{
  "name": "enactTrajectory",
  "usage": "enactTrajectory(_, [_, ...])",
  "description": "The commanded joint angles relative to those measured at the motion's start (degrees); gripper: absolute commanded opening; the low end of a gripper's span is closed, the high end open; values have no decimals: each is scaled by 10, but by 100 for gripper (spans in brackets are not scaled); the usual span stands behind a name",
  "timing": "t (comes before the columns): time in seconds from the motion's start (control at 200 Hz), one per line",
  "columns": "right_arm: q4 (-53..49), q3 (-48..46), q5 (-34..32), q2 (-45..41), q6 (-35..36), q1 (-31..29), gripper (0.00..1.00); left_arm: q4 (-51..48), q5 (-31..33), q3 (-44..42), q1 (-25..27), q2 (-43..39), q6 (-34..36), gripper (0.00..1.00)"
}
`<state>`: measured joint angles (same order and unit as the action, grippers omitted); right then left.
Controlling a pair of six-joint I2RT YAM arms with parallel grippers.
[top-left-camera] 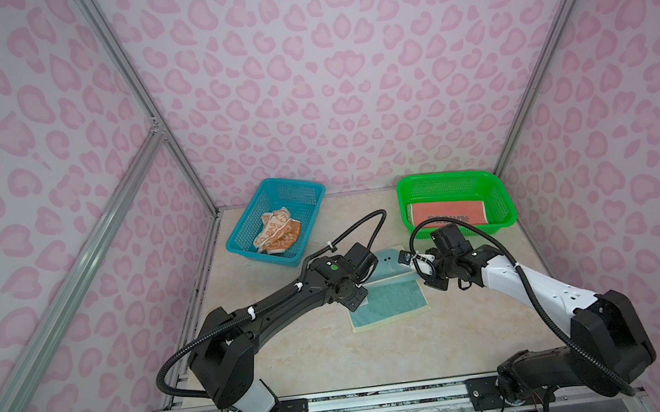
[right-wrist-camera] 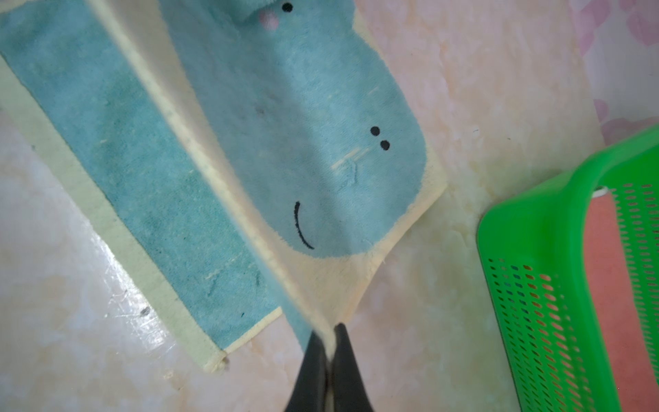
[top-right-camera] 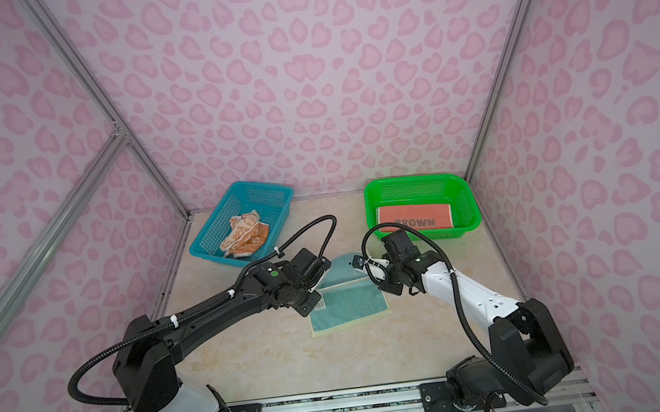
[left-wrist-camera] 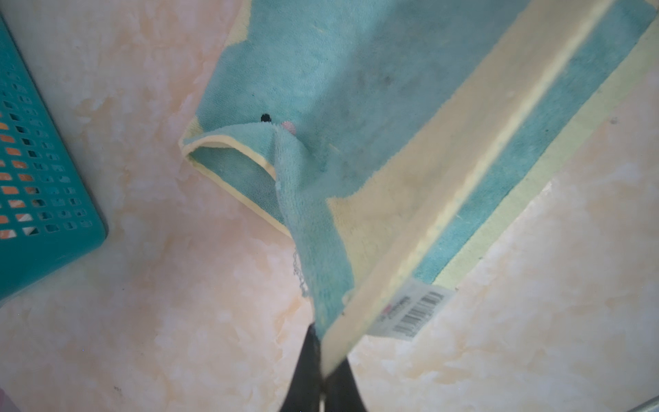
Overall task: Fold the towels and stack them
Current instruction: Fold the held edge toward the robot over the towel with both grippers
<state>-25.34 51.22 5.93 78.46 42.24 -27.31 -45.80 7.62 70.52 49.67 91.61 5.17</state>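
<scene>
My left gripper should move back and down onto the towel's near corner by the barcode label and release, because the towel's near half still lies uncovered.
The light-blue-and-cream whale towel lies mid-table, its far half lifted and folding toward the near half. In the left wrist view my left gripper is shut on the towel's cream corner beside a barcode label; in both top views the wrist hides its fingers. My right gripper is shut on the opposite cream corner of the towel. A folded coral "BROWN" towel lies in the green basket. A crumpled orange-and-white "RABBIT" towel sits in the blue basket.
The blue mesh basket stands at the back left of the marbled table, the green mesh basket at the back right. Pink patterned walls with metal rails close in three sides. Both arm bases sit at the front edge.
</scene>
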Motion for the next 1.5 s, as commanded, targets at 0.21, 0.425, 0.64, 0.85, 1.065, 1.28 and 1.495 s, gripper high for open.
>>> enactTrajectory(0.21, [-75, -10, -83, 8, -21, -30, 0, -60, 36, -28, 32, -21, -48, 3])
enactTrajectory(0.425, [-92, -26, -68, 30, -40, -46, 1, -36, 21, -58, 62, 4, -75, 2])
enactTrajectory(0.64, [-91, -29, -64, 75, -51, -58, 9, -2, 1, -84, 77, 17, -97, 3])
enactTrajectory(0.85, [-116, -20, -66, 95, -55, -66, 29, 16, 4, -104, 95, 12, -112, 17])
enactTrajectory(1.065, [-141, -8, -73, 75, -65, -78, 34, 16, 11, -112, 117, -2, -121, 49])
enactTrajectory(1.28, [-137, 14, -173, 31, -115, -66, 38, 21, 42, -117, 126, -44, -136, 62])
enactTrajectory(1.495, [-84, 37, -151, 16, -179, -49, 38, 63, 128, -109, 98, -77, -168, 77])
